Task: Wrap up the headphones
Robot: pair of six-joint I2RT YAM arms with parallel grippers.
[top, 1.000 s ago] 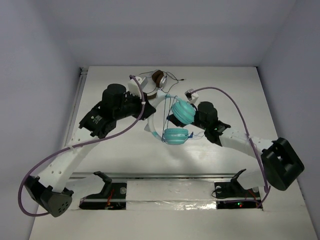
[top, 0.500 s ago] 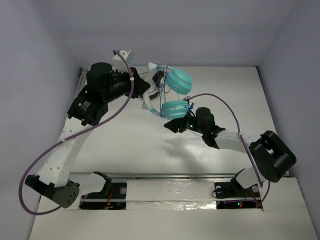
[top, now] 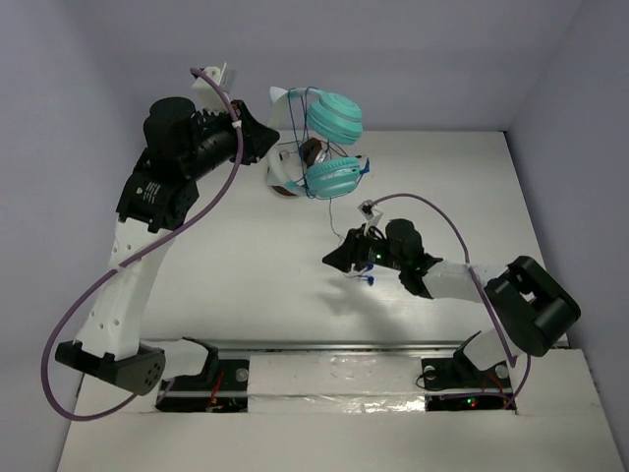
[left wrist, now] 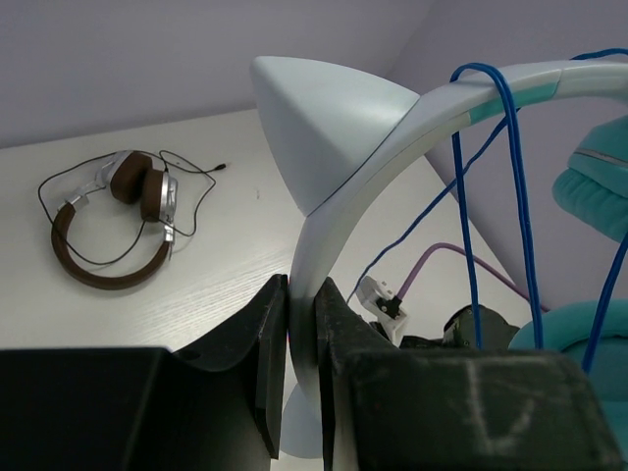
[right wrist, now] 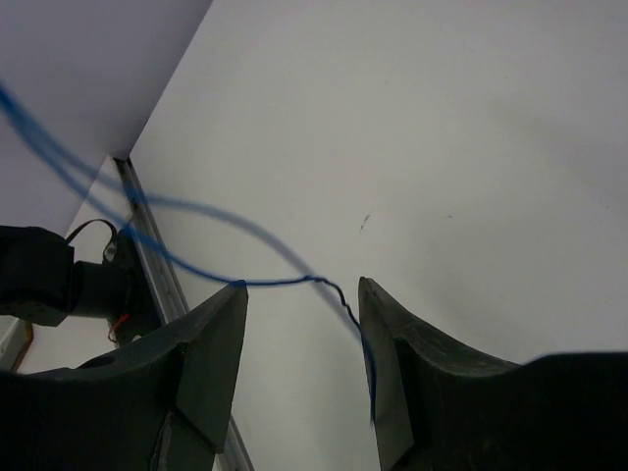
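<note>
The blue cable crosses between my fingers, so my right gripper should next shift slightly back toward the metal bar and close on it.
My left gripper is raised high at the back and is shut on the white headband of the headphones. The two teal ear cups hang to its right. The thin blue cable is looped over the headband and trails down toward my right gripper. That gripper is low over the table and open. In the right wrist view the blue cable crosses the gap between its jaws, resting on both fingertips.
Brown-and-silver headphones with a dark cable lie on the white table at the back, partly hidden in the top view behind the raised teal ones. A metal rail runs along the near edge. Grey walls stand on three sides.
My left arm has lifted the headphones up and toward the back left. My right gripper has drawn away from the ear cups toward the near side, and the cable now stretches between them.
</note>
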